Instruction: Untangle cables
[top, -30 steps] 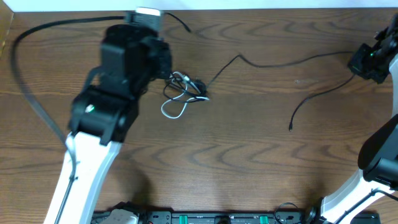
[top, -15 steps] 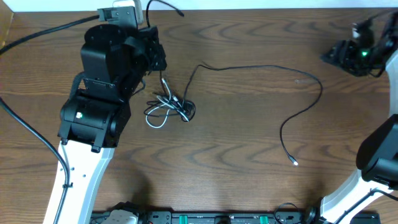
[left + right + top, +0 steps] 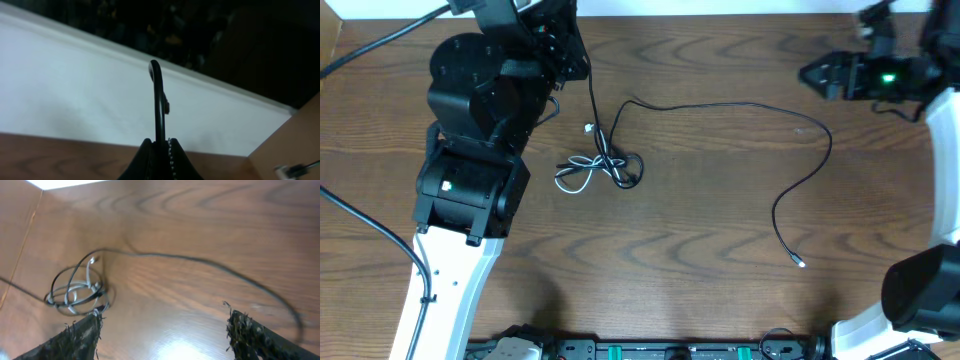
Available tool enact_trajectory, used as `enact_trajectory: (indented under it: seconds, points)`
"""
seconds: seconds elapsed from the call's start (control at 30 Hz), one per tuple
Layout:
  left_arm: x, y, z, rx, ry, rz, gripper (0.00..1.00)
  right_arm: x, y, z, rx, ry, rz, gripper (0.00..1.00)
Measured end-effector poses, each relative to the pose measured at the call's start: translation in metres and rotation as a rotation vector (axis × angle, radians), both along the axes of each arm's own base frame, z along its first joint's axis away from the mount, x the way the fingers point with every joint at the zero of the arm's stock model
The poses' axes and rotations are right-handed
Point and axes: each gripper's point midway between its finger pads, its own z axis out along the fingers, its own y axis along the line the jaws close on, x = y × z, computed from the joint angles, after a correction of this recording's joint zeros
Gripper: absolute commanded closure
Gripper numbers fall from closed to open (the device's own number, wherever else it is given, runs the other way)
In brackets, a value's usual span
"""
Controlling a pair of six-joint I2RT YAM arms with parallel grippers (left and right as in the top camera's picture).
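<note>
My right gripper will next go across to the left in the overhead view and down onto the cable parts still looped together, as the knot [image 3: 75,292] is below it there.
A small knot of white, grey and black cables [image 3: 598,168] lies left of the table's middle. A thin black strand [image 3: 594,105] rises from the knot to my left gripper [image 3: 572,62], which is shut on it. In the left wrist view the strand [image 3: 159,100] stands up from between the pinched jaws of the left gripper [image 3: 161,144]. A long black cable [image 3: 740,107] curves right from the knot and ends in a plug [image 3: 800,263]. My right gripper [image 3: 817,73] hovers open at the far right, holding nothing. The right wrist view looks past the right gripper [image 3: 165,332] at the knot [image 3: 75,292].
The left arm's thick black cable [image 3: 370,235] sweeps along the table's left side. A white wall edge [image 3: 720,8] runs along the back. Black equipment [image 3: 670,350] lines the front edge. A small white plug [image 3: 588,128] lies beside the held strand.
My right gripper has opened and let the long black cable drop onto the table, then moved left. The left gripper has pulled its strand toward the back, shifting the knot left.
</note>
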Motion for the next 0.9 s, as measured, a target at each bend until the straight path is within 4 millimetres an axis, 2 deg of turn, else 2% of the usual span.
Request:
enact_trajectory:
  seconds: [0.13,0.3,0.53,0.7,0.9]
  points:
    - [0.0,0.002,-0.007,0.001,0.03,0.013,0.93,-0.008,0.048,-0.005,-0.014,0.013,0.114,0.22]
    - [0.0,0.014,-0.037,0.038,0.145,0.082,0.93,-0.027,0.109,-0.018,-0.06,0.047,0.253,0.22]
    - [0.003,0.043,-0.048,0.063,0.189,0.21,0.93,-0.054,0.189,-0.059,-0.114,0.12,0.452,0.22]
    - [0.005,0.069,-0.053,0.038,0.216,0.288,0.92,-0.069,0.232,-0.087,-0.139,0.148,0.559,0.24]
    - [-0.008,0.091,-0.045,0.008,0.212,0.342,0.93,-0.09,0.276,-0.117,-0.156,0.174,0.661,0.28]
